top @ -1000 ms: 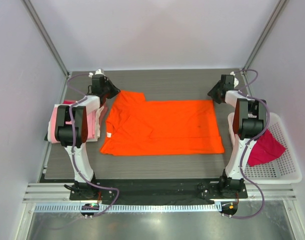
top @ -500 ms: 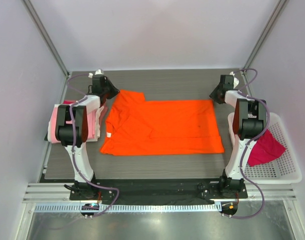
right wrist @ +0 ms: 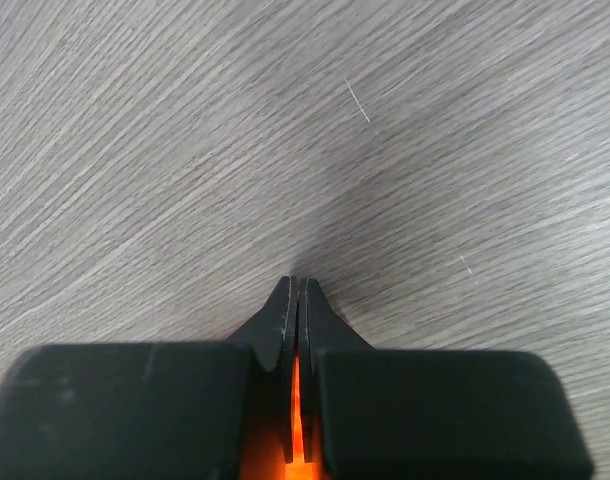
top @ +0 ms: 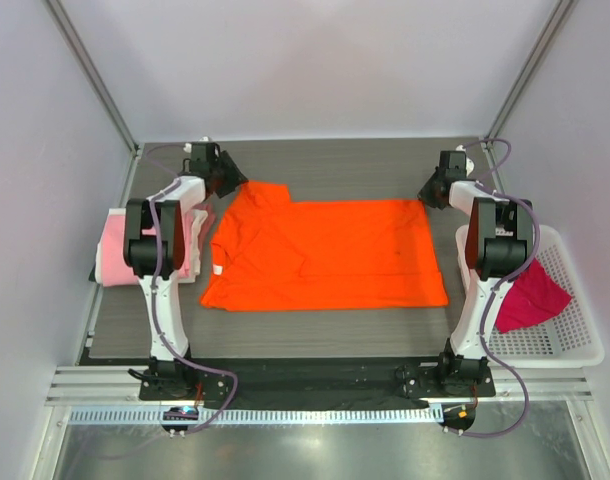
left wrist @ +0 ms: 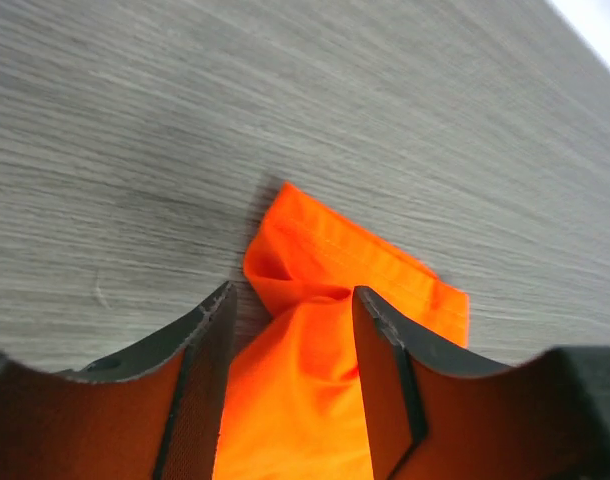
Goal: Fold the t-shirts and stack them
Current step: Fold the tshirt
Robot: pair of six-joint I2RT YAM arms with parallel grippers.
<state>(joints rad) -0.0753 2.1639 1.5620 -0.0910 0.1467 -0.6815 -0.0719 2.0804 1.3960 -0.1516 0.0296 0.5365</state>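
The sleeve's far corner [top: 250, 184] [left wrist: 288, 207] lies below my left gripper and to its right in the top view, past the fingers, so the gripper comes down over there next and closes.
The bright orange t-shirt [top: 325, 255] lies spread flat in the middle of the table. My left gripper [top: 233, 183] is at its far left sleeve and stands open. In the left wrist view, the sleeve cloth [left wrist: 355, 270] lies loose between my left gripper's [left wrist: 293, 295] two fingers. My right gripper [top: 428, 195] is at the shirt's far right corner. The right wrist view shows that gripper [right wrist: 297, 285] shut, with a thin strip of orange cloth [right wrist: 297, 420] pinched between the pads. A folded light pink tee [top: 113, 250] sits at the left edge. A magenta tee [top: 535, 295] lies in the basket.
The white lattice basket [top: 575, 345] stands at the right edge beside the right arm. The folded stack on the left lies partly under the left arm. Bare grey tabletop [top: 335, 165] runs behind the shirt to the back wall.
My left gripper has opened and let go of the sleeve, and its arm has shifted slightly. My right gripper has closed on the shirt's far right corner.
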